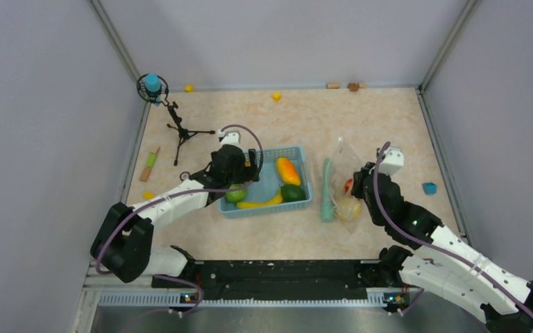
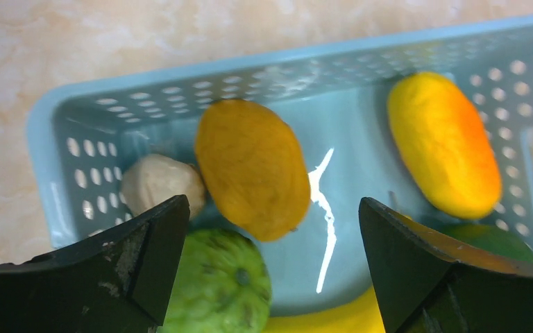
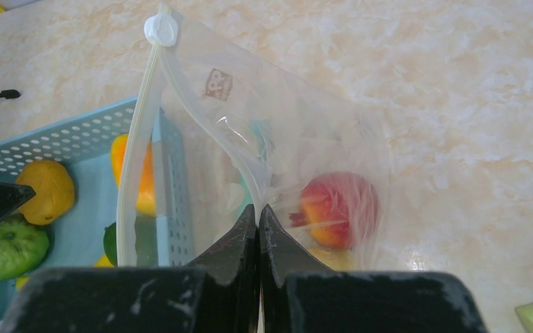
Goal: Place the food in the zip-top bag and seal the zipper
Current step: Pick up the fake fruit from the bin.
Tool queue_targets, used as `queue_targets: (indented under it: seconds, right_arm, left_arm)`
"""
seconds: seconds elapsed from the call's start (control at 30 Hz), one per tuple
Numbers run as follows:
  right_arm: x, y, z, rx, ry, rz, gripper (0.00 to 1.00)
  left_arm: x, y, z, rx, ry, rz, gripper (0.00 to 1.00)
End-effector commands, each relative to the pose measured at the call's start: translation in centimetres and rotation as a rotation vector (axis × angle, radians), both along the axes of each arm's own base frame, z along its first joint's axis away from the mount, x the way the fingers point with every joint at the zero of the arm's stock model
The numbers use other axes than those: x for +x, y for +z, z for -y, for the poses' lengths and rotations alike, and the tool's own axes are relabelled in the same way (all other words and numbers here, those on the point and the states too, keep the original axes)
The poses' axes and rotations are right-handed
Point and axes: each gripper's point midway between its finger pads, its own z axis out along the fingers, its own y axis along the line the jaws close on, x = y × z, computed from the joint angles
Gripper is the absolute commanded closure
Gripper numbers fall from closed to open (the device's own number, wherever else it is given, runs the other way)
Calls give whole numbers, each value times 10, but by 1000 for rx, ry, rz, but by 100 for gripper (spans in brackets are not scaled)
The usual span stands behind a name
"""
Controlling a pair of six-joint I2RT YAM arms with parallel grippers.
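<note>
The left gripper has the dull orange fruit [image 1: 248, 164] below it, between its fingers, so next it will go down into the basket [image 1: 304, 182] with its open fingers on either side of the fruit.
The clear zip-top bag [image 3: 264, 132] stands open right of the light-blue basket [image 1: 304, 182]; it also shows in the top view [image 1: 347, 177]. Its zipper [image 3: 133, 149] rim gapes, with a white slider [image 3: 160, 30] at the far end. A red-orange fruit [image 3: 333, 208] and a pale yellow one lie inside. My right gripper [image 3: 258, 215] is shut on the bag's near rim. My left gripper [image 2: 274, 250] is open over the basket, above a light green fruit [image 2: 218, 284], a dull orange fruit [image 2: 253, 166], a yellow-orange mango [image 2: 444, 142], a banana [image 2: 333, 319] and a pale beige piece [image 2: 156, 184].
A long teal stick [image 1: 327, 189] lies between basket and bag. A small black tripod with a blue-topped head [image 1: 173, 118] stands at the back left. Small blocks lie by the back wall [image 1: 276, 96] and a blue one at the right [image 1: 429, 187].
</note>
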Motion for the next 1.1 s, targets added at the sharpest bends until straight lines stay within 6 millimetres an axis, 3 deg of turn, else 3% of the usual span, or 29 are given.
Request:
queue_targets:
  seconds: [0.0, 0.27, 0.5, 0.63, 0.73, 0.87, 1.07]
  right_arm:
    - [4, 6, -2, 11, -7, 23, 100]
    - [4, 6, -2, 11, -3, 23, 100]
    - [5, 5, -2, 4, -4, 19, 100]
    - [5, 5, -2, 2, -8, 18, 100]
    - [5, 5, -3, 2, 0, 16, 100]
    - [5, 4, -4, 1, 2, 14, 100]
    - [4, 5, -6, 9, 15, 16, 100]
  left_arm:
    - [21, -4, -15, 14, 65, -20, 3]
    - [26, -18, -7, 13, 31, -57, 5]
    - [18, -28, 9, -12, -49, -128, 15]
    - [14, -35, 5, 4, -36, -155, 17]
    - [12, -37, 8, -7, -46, -162, 24]
    - [13, -32, 15, -38, -70, -150, 43]
    - [9, -3, 31, -113, -144, -89, 60]
